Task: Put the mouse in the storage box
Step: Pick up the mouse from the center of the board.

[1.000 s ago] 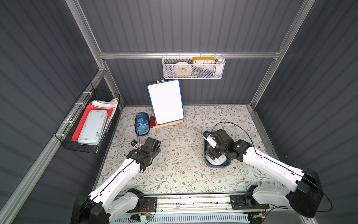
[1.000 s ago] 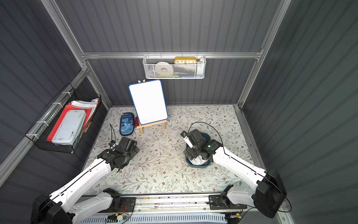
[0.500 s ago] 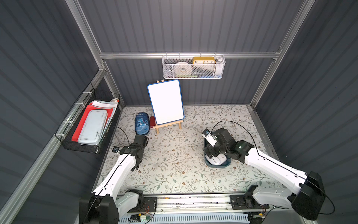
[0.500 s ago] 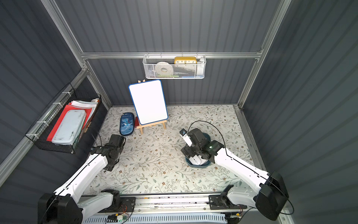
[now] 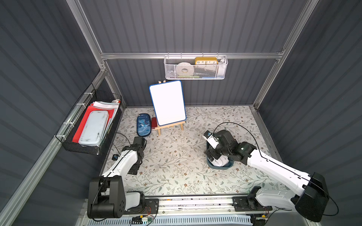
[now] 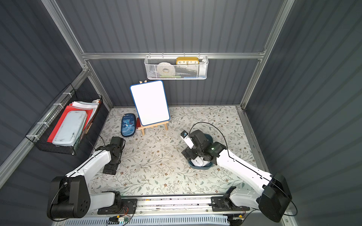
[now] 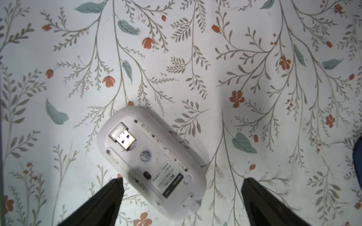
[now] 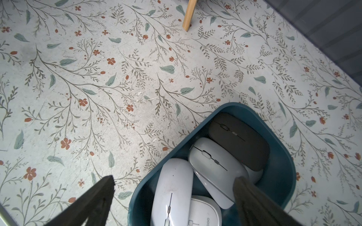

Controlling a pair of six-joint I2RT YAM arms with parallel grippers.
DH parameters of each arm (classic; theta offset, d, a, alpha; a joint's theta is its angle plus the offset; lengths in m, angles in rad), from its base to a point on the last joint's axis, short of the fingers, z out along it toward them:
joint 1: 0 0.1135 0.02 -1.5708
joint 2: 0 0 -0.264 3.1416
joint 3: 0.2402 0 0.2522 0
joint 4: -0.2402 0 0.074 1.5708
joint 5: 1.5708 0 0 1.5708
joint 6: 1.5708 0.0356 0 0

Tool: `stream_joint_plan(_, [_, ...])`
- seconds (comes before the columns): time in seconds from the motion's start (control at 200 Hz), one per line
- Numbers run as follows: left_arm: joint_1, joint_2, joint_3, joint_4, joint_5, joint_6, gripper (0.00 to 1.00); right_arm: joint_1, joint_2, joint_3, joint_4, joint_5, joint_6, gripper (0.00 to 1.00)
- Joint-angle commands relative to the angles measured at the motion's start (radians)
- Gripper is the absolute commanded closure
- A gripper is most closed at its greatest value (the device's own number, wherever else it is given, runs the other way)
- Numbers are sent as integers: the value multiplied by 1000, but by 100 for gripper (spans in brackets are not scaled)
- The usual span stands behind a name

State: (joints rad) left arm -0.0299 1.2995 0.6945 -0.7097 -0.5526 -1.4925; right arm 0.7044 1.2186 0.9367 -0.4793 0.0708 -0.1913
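Note:
My left gripper comes down to the white mouse (image 7: 150, 162) below next and closes across the mouse's long sides, since the open fingers stand wider than the mouse's body.
A white mouse (image 7: 150, 162) lies upside down on the floral mat, a USB dongle in its underside. My left gripper (image 7: 182, 179) hangs open just above it, one black finger (image 7: 109, 201) beside its edge, the other well clear. In both top views the left gripper (image 5: 134, 170) points down near the left wall and hides this mouse. The dark teal storage box (image 8: 284, 176) holds several mice, among them a black one (image 8: 239, 140) and a white one (image 8: 172, 187). My right gripper (image 8: 174, 179) stands open over the box's (image 5: 229, 166) near end, holding nothing.
A whiteboard on a wooden easel (image 5: 167, 102) stands at the back, with a blue pencil case (image 5: 144, 125) beside it. A black wire basket (image 5: 88, 125) hangs on the left wall. A white mesh basket (image 5: 195, 67) hangs on the back wall. An easel leg (image 8: 189, 15) shows in the right wrist view.
My left arm has drawn back toward the left wall and the front, and its gripper now points down over the mouse. The right arm has barely shifted over the box.

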Motion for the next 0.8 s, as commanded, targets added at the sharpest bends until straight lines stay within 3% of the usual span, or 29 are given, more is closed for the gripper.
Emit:
stream_joint_plan(0.0, [31, -15, -37, 21, 55, -48, 7, 9, 0, 19, -17, -21, 20, 2])
stream_joint_plan(0.075, [64, -27, -48, 42, 90, -44, 12, 15, 0, 21, -22, -30, 22, 2])
stream_joint_plan(0.135, [70, -35, -52, 47, 86, -49, 1, 18, 0, 16, -19, -37, 26, 2])
stream_joint_plan(0.195, [79, -36, -58, 55, 78, -56, 0, 23, -1, 13, -18, -40, 30, 2])
stream_joint_plan(0.69, [176, 70, -38, 139, 72, 14, 1, 35, 7, 17, -31, -58, 18, 2])
stream_joint_plan(0.795, [177, 110, -23, 153, 88, 33, 6, 38, 4, 14, -32, -52, 15, 2])
